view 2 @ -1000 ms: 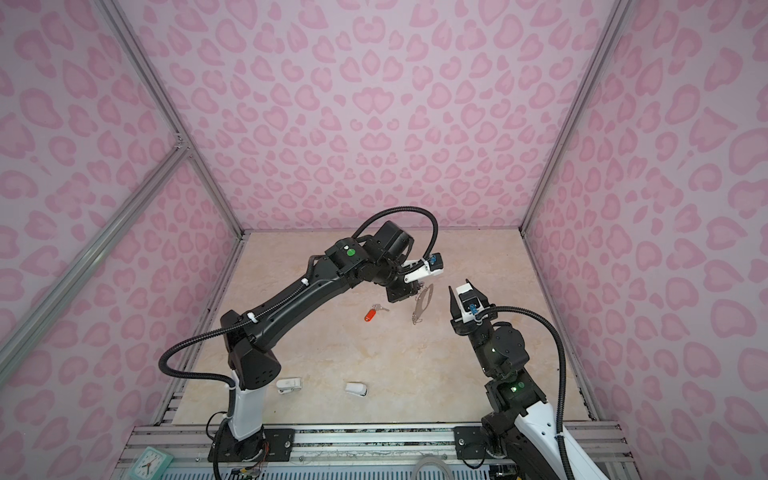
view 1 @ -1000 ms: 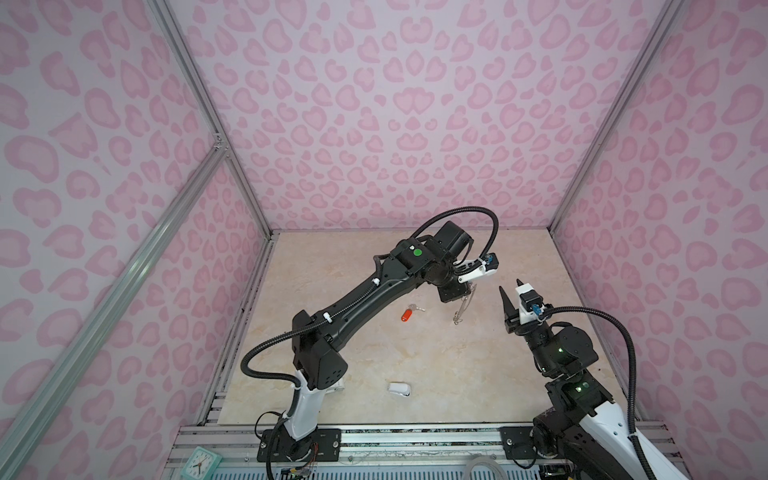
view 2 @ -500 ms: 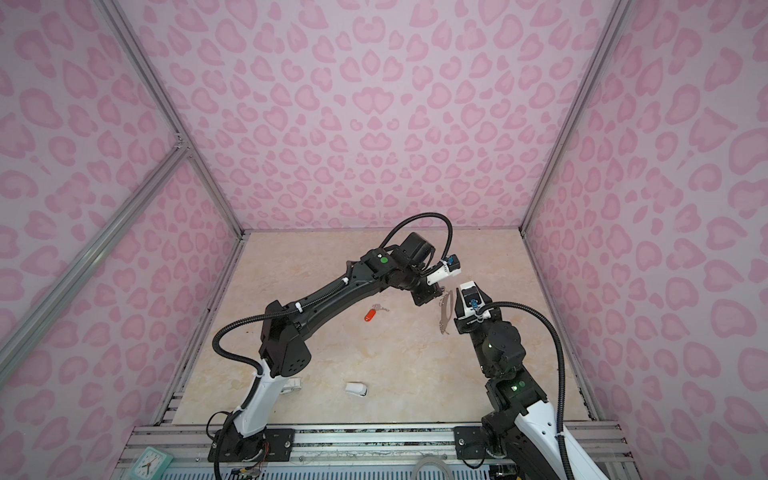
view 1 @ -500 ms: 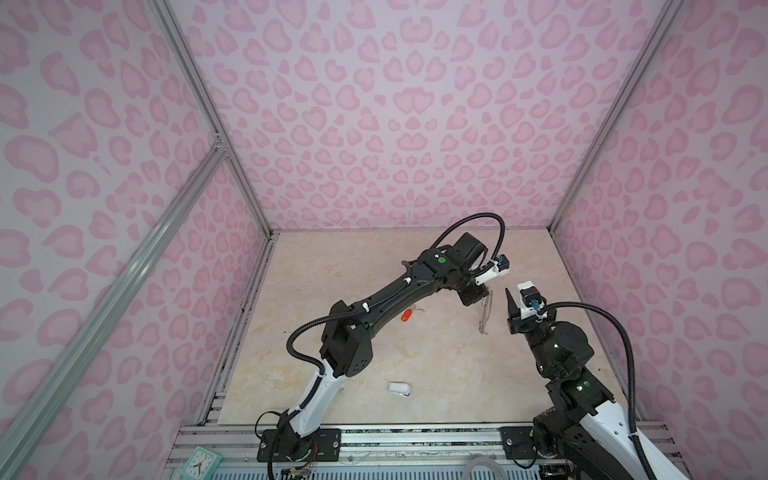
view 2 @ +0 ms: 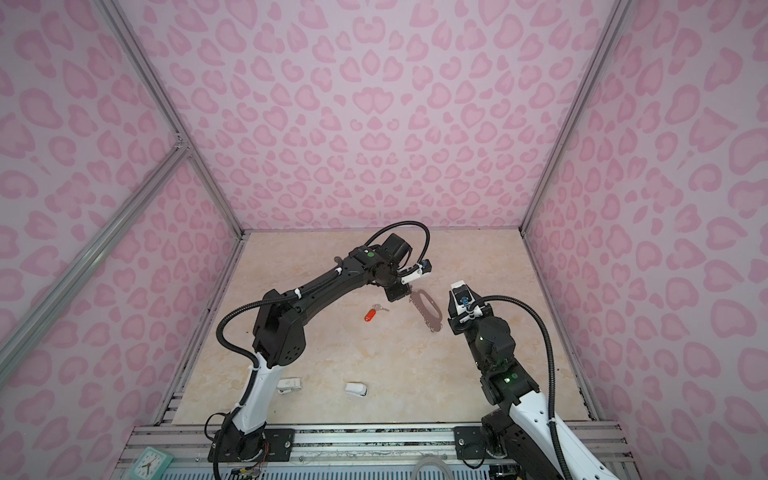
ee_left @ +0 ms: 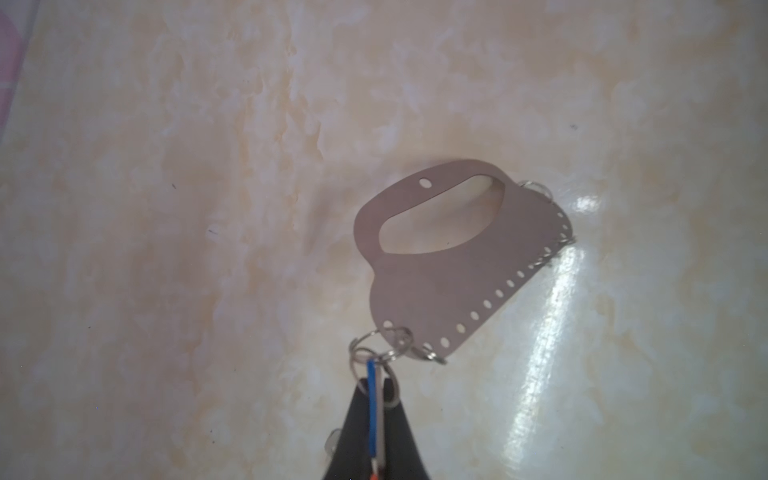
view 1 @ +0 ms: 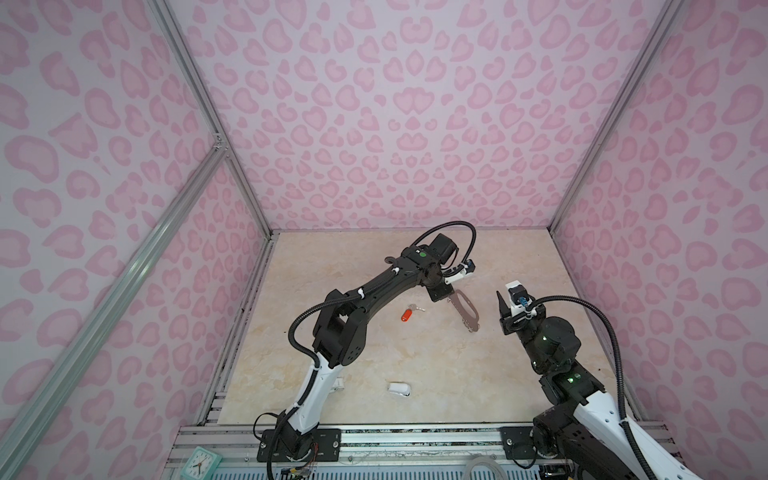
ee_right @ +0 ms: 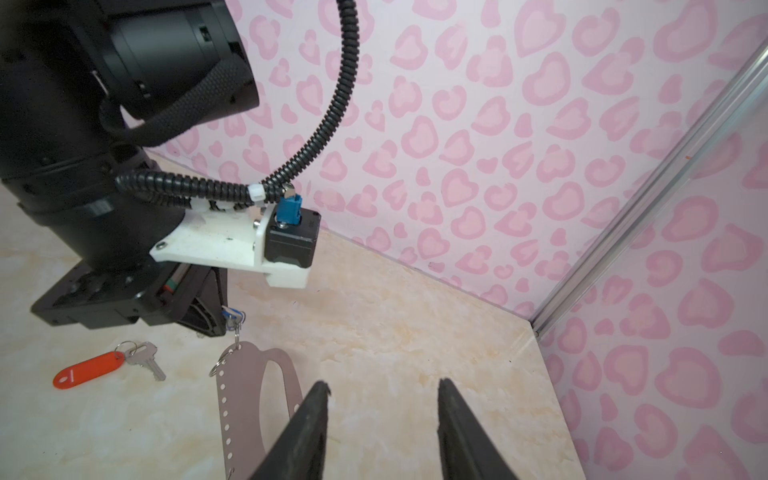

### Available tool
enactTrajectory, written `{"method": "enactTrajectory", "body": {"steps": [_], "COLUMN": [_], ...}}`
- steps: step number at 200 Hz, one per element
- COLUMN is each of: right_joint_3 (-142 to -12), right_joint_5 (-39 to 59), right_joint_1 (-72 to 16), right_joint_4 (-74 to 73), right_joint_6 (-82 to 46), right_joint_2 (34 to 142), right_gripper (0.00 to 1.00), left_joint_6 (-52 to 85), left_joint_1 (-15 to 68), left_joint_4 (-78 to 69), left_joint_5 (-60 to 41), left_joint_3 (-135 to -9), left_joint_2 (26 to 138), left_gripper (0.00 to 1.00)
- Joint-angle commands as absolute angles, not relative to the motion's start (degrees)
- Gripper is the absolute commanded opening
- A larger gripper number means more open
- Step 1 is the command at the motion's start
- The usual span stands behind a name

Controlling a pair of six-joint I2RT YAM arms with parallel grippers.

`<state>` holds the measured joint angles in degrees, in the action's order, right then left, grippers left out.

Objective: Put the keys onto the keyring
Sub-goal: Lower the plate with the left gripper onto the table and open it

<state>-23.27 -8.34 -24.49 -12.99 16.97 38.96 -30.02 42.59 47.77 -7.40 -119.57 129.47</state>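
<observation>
The left gripper moves down and across past the red-tagged key next and frees the blue tag, as bare tabletop outward of that key (view 1: pixel 404 296) lies below the gripper.
My left gripper (ee_left: pixel 376 384) is shut on the blue tag (ee_left: pixel 371 399) of one of the keys. Its wire ring links to a corner ring of the keyring (ee_left: pixel 436 291), a flat grey plate with a handle slot. The keyring hangs slanted below the left gripper (view 1: pixel 446 296) in both top views (view 2: pixel 428 309). The other key, with a red tag (view 1: pixel 406 313), lies on the table to the left of the keyring (view 1: pixel 465 309). My right gripper (ee_right: pixel 380 390) is open and empty, just right of the keyring (ee_right: pixel 249 395).
Two small white plastic objects lie near the front, one (view 2: pixel 356 389) in the open and one (view 2: pixel 289 384) by the left arm's base. Pink patterned walls close in the beige table (view 1: pixel 415 365) on three sides. A small clock (view 1: pixel 201 461) sits on the front rail.
My left gripper lowered the hanging keyring towards the table. The keyring has turned from edge-on to showing its flat face. The right gripper has hardly moved.
</observation>
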Motion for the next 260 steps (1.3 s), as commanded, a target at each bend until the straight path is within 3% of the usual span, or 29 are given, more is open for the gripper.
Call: {"method": "enactTrajectory", "body": {"steps": [1,89,161,242,260], "right_joint_3": [-23.8,-31.6,-36.6,-36.4,-36.0], "right_joint_5": [-6.5,-1.6,1.4,2.4,2.4], "right_joint_1": [-24.5,-24.1,-23.7,-23.8,-23.7], "right_joint_4": [-16.0,-16.6,-15.2,-13.4,-12.8], "right_joint_6": [16.9,20.4,21.1,20.4,20.3], "right_joint_2": [41.6,56.3,64.1,64.7,63.9], "right_gripper": [0.43,0.43,0.43,0.43,0.43], "left_joint_6": [-35.9,-49.6,-51.0,-50.7,-50.4], "left_joint_1": [40.1,32.2,29.1,26.5,26.1], "left_joint_4": [48.8,48.5,48.4,47.4,47.0], "left_joint_5": [-6.8,-4.6,-1.2,1.7,3.8], "left_joint_3": [-119.3,-118.0,-113.1,-109.1,-108.6], "left_joint_2": [129.8,134.1,135.1,135.0,134.9], "left_gripper": [0.03,0.03,0.04,0.13,0.23]}}
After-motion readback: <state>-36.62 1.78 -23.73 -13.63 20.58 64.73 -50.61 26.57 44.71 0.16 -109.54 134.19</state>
